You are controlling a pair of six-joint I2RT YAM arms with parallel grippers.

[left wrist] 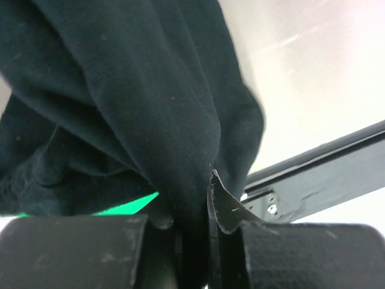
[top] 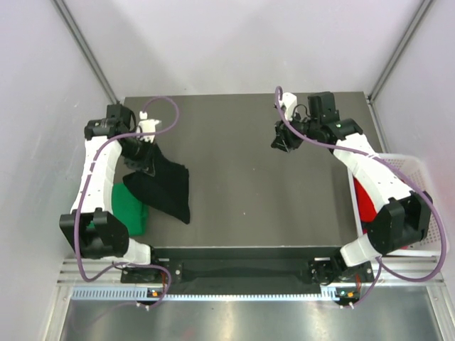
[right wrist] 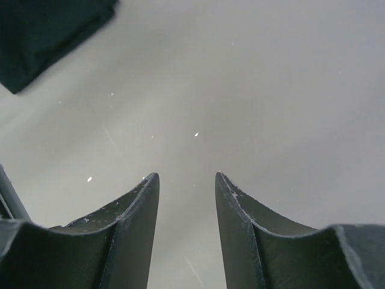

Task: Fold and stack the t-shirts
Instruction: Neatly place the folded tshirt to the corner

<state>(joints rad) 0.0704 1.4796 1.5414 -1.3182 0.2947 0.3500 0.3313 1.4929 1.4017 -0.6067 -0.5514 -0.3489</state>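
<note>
The folded green t-shirt (top: 128, 211) (left wrist: 127, 207) is back from my left gripper and to its left in the top view, so I will pull the black one over it and let go.
My left gripper (top: 144, 155) is shut on a bunched fold of the black t-shirt (top: 168, 187) at the table's left side. The rest of the shirt drapes down to the table towards the near edge. In the left wrist view the black cloth (left wrist: 132, 102) fills most of the picture and is pinched between the jaws of the left gripper (left wrist: 191, 205). A bright green t-shirt (top: 128, 207) lies folded beside and partly under the black one; a sliver of green (left wrist: 123, 207) shows below the cloth. My right gripper (top: 281, 140) hovers open over the table's far middle, and in its wrist view the right gripper (right wrist: 186, 176) is empty.
A white mesh basket (top: 407, 169) stands at the table's right edge with a red shirt (top: 365, 202) inside. The dark grey table (top: 263, 192) has a black rail along its near edge. A corner of the black shirt (right wrist: 42, 33) shows top left in the right wrist view.
</note>
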